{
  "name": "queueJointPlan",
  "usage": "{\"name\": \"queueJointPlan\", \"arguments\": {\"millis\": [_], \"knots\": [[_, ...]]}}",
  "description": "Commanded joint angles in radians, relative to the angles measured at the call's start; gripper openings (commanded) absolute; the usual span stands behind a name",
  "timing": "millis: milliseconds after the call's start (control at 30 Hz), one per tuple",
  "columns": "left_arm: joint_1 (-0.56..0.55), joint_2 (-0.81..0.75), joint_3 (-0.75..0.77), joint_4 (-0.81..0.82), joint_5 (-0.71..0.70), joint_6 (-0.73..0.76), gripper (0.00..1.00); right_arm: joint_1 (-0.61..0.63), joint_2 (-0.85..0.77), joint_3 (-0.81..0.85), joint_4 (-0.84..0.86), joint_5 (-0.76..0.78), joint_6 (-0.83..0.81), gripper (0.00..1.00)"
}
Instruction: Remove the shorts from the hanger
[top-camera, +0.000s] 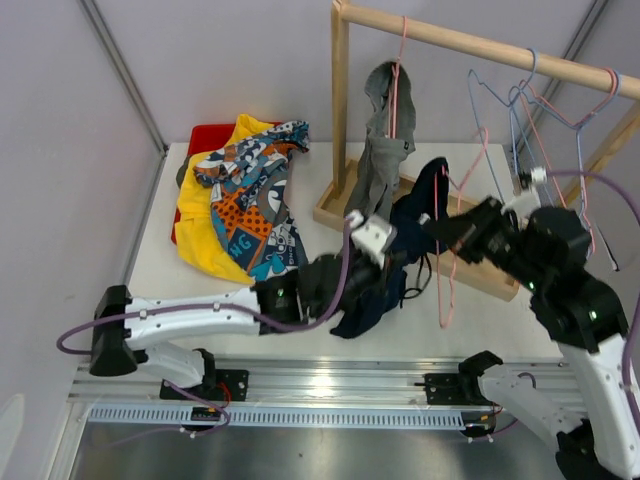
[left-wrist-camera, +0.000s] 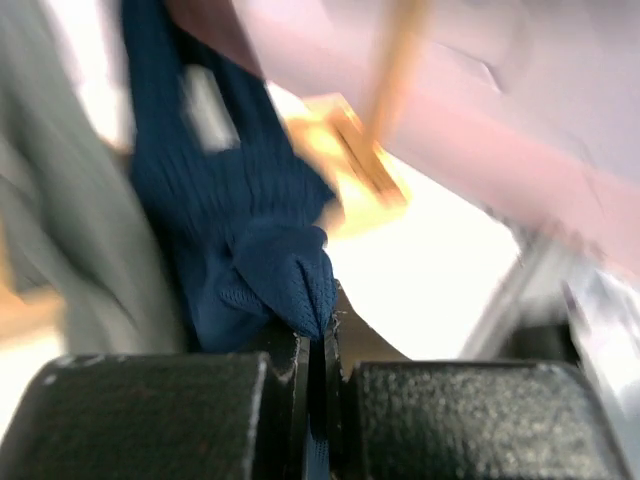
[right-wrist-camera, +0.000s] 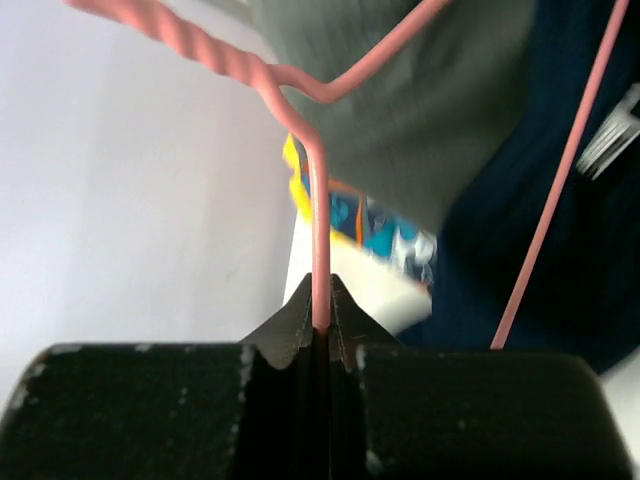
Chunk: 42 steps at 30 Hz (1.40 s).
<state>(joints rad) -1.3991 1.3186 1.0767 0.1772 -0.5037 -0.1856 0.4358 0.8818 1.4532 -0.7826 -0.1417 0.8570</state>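
My right gripper needs to move outward, bring the pink hanger's hook onto the rod's bare part and let go of the hanger's wire, because the hook is off the rod.
The navy blue shorts hang low over a pink wire hanger in front of the wooden rack. My left gripper is shut on a fold of them; in the left wrist view the navy blue shorts are pinched between the closed jaws of the left gripper. My right gripper is shut on the pink hanger's wire, which runs straight up out of the right gripper. Grey shorts hang from another pink hanger on the rod.
Yellow shorts and cartoon-print shorts lie piled over a red tray at the back left. The wooden rack's post and base stand mid-table. Several bare wire hangers hang on the rod at right.
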Motion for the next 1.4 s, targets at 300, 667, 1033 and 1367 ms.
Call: {"name": "queueJointPlan", "arguments": {"millis": [300,667,1033,1367], "knots": [[0.131,0.139,0.415,-0.305,0.022,0.084,0.00,0.018,-0.075,0.186,-0.150,0.013,-0.025,0.00],[-0.279,-0.255,-0.006,-0.893,-0.430,-0.253,0.00,-0.139,0.319,0.562,-0.014,-0.049,-0.224,0.00],[-0.174,-0.525,0.133,-1.014,-0.668,-0.084,0.00,-0.411,0.503,0.397,0.281,-0.320,-0.098,0.00],[0.380,-0.494,0.369,-0.611,-0.339,0.396,0.00,-0.407,0.241,-0.072,0.359,-0.331,-0.087,0.00]]}}
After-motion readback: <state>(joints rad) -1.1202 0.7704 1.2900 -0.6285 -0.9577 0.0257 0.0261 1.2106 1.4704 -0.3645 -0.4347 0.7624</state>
